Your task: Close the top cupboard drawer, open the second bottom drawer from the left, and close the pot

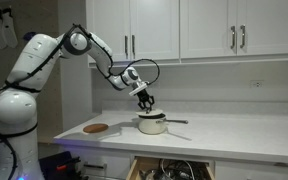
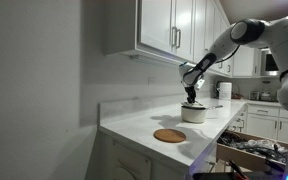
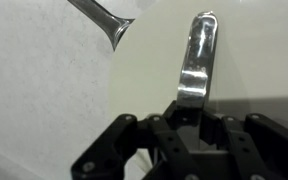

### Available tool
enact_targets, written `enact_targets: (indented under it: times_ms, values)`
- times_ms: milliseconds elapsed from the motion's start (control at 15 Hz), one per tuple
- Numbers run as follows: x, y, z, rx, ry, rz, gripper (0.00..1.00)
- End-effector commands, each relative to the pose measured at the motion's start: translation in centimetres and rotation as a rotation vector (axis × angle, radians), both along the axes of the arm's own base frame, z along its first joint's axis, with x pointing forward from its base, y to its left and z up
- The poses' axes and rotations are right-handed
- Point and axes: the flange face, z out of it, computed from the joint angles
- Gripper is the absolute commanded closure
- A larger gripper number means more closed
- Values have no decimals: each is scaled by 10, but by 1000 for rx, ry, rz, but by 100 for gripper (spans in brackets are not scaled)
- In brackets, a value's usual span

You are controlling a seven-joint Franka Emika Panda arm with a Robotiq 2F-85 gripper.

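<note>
The lid is still raised, and the pot's rim is just below it. My gripper should next move down slightly to set the lid on the pot's rim and let go of the shiny long handle [image 3: 197, 55].
The cream pot [image 1: 151, 125] stands on the white countertop [image 1: 234, 135], its long handle [image 1: 176, 122] pointing sideways. My gripper [image 1: 146, 102] hangs straight above it and shows over the pot [image 2: 193, 113] from the side too. In the wrist view the gripper [image 3: 189, 112] is shut on the shiny long handle [image 3: 197, 55] of the pale round lid [image 3: 149, 95], with the pot's handle [image 3: 99, 15] at the top left. The lid is still raised just above the pot's rim. The drawer [image 1: 174, 168] just under the countertop stands open with cables inside. The top cupboard doors [image 1: 154, 25] all look shut.
A flat brown round disc [image 1: 96, 128] lies on the counter beside the pot, also seen as a disc [image 2: 169, 135] near the front edge. The open drawer [image 2: 249, 152] juts out below the counter. A white appliance [image 2: 224, 90] stands further along.
</note>
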Motion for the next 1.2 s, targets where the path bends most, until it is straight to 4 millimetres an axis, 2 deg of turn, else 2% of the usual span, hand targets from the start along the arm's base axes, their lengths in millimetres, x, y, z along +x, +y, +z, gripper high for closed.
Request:
enact_targets:
  times_ms: [0,600,1133]
  values:
    - [10,-6,13,-1,-52,0,98]
    - [18,-8,-3,22,-74,45,98]
    - [21,-10,-4,-17,-94,63,98]
